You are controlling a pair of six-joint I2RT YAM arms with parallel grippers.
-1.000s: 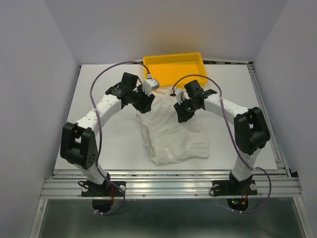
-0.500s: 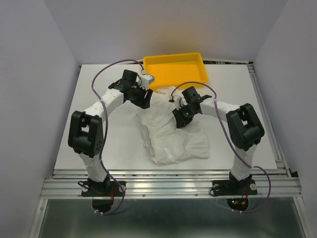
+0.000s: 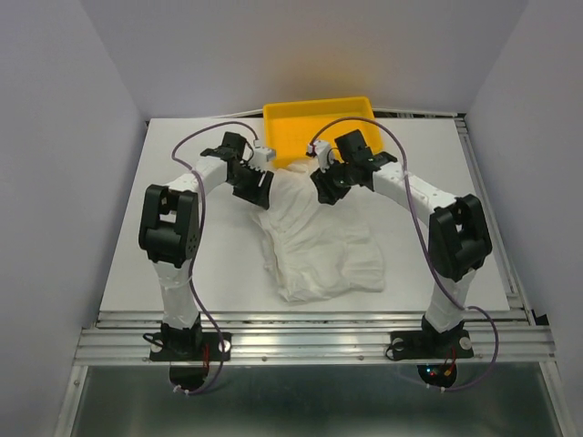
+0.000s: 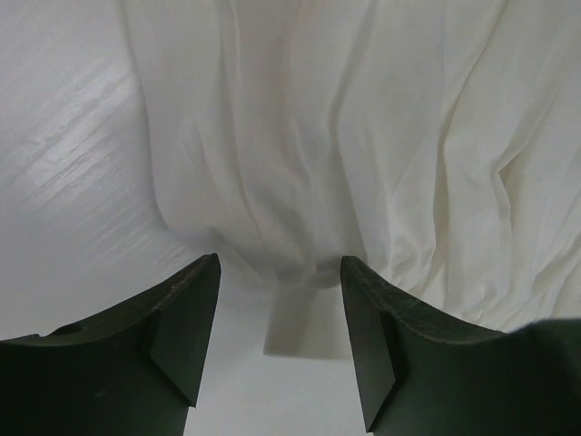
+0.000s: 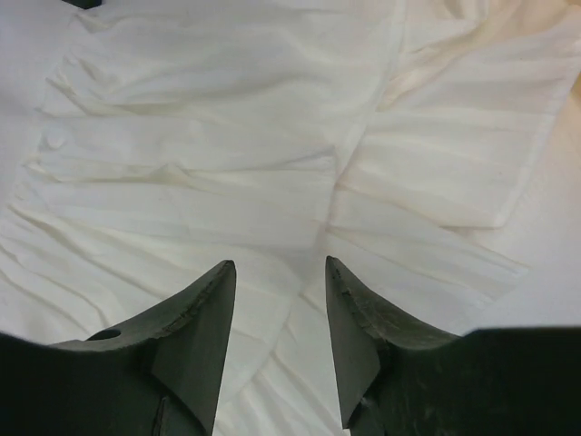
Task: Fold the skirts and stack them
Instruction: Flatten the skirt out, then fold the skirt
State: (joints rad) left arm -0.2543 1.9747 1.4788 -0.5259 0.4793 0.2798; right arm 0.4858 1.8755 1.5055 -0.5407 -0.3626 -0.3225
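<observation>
The left gripper lowers and closes on the small cloth tab (image 3: pixel 259 213) (image 4: pixel 295 318) just below its open fingers next, since that tab sticks out past the skirts' folds.
The skirts (image 3: pixel 319 241) lie as one rumpled white heap in the middle of the table, the far edge reaching toward the yellow tray (image 3: pixel 301 127). My left gripper (image 3: pixel 259 188) hovers at the heap's far left corner. In the left wrist view it (image 4: pixel 280 272) is open, a small cloth tab (image 4: pixel 295 318) lying between the jaws, untouched. My right gripper (image 3: pixel 325 188) hangs over the far middle of the cloth. In the right wrist view it (image 5: pixel 280 268) is open above a pleated seam (image 5: pixel 336 182), gripping nothing.
The yellow tray stands at the back of the white table (image 3: pixel 191 246), just behind both grippers. Purple cables (image 3: pixel 196 146) loop over each arm. Grey walls close in the left, right and back sides.
The right gripper has opened and moved back toward the tray, and the cloth lies rumpled under it. The left gripper has shifted slightly left and stays open.
</observation>
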